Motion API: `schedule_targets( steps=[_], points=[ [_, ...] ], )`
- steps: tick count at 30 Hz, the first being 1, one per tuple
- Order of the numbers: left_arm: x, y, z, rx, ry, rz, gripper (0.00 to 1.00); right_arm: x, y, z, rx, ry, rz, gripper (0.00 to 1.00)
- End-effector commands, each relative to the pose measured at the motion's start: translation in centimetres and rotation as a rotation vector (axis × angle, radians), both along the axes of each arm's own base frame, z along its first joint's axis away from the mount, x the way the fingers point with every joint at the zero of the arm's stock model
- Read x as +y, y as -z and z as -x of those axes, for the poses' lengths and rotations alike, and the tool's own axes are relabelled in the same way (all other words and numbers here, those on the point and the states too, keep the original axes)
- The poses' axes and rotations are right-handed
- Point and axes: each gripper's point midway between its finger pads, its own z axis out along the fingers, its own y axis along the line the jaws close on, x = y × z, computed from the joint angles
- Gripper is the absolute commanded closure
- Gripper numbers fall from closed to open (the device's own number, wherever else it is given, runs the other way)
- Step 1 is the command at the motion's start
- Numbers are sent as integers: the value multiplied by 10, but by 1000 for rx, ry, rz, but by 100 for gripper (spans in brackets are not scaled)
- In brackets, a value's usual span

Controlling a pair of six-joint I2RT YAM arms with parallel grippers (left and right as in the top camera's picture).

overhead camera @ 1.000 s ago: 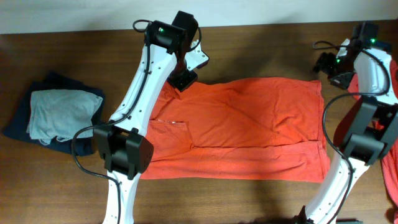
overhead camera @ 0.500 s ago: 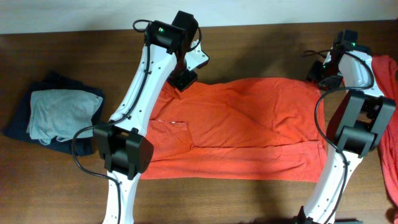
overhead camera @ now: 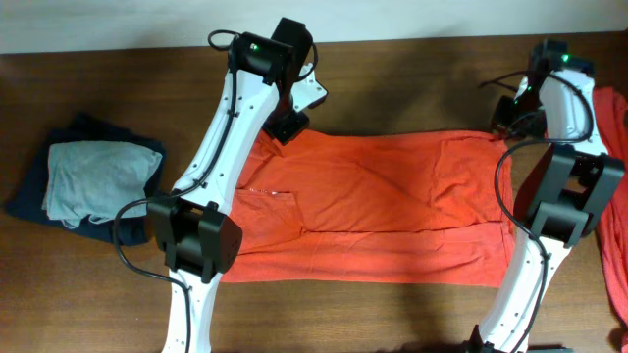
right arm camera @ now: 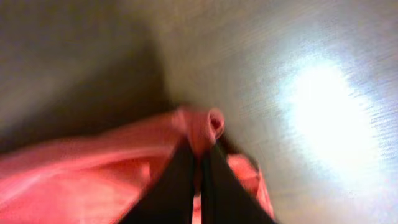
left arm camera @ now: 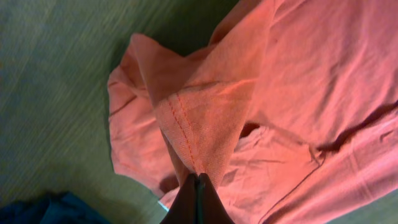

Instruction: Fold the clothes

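My left gripper moves over the shirt's end by the navy garment [overhead camera: 252, 238] [left arm camera: 244, 198] next and releases the shirt's hem. That end lies back and to its left in the overhead view.
An orange-red T-shirt [overhead camera: 383, 201] lies spread across the middle of the table, partly folded lengthwise. My left gripper [overhead camera: 286, 128] is shut on the shirt's far left corner; in the left wrist view the pinched hem [left arm camera: 189, 130] rises in a ridge from the closed left gripper [left arm camera: 198, 180]. At the far right corner of the shirt sits my right gripper [overhead camera: 507, 126]. The right wrist view shows the right gripper [right arm camera: 200, 155] shut on a bunched fold of orange cloth [right arm camera: 198, 127]. A second orange-red garment [overhead camera: 616, 196] lies at the right edge.
A folded pale grey garment [overhead camera: 103, 178] rests on a navy one [overhead camera: 39, 201] at the left of the brown table [overhead camera: 412, 74]. A white wall runs along the far edge.
The right arm lowered slightly at the shirt's far right corner, and its jaws closed on the cloth. The shirt's far edge shifted slightly. The left arm stayed put.
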Motion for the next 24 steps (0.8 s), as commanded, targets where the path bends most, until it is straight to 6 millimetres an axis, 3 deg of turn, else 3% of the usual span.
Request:
schedule_targets(
  steps=[1, 5, 11, 20, 24],
  points=[
    [12, -29, 3, -60, -7, -23, 100, 0, -31, -1, -8, -22, 25, 96],
    [22, -30, 5, -61, -9, -77, 100, 7, -49, 21, 70, -24, -1, 96],
    [28, -30, 11, -33, 15, -95, 100, 20, -58, 62, 231, -62, -55, 96],
    [30, -31, 20, 0, 68, -106, 100, 26, -60, 62, 231, -84, -55, 96],
    [18, -48, 22, -37, 66, -14, 100, 27, -85, 62, 171, -83, -39, 96]
  ],
)
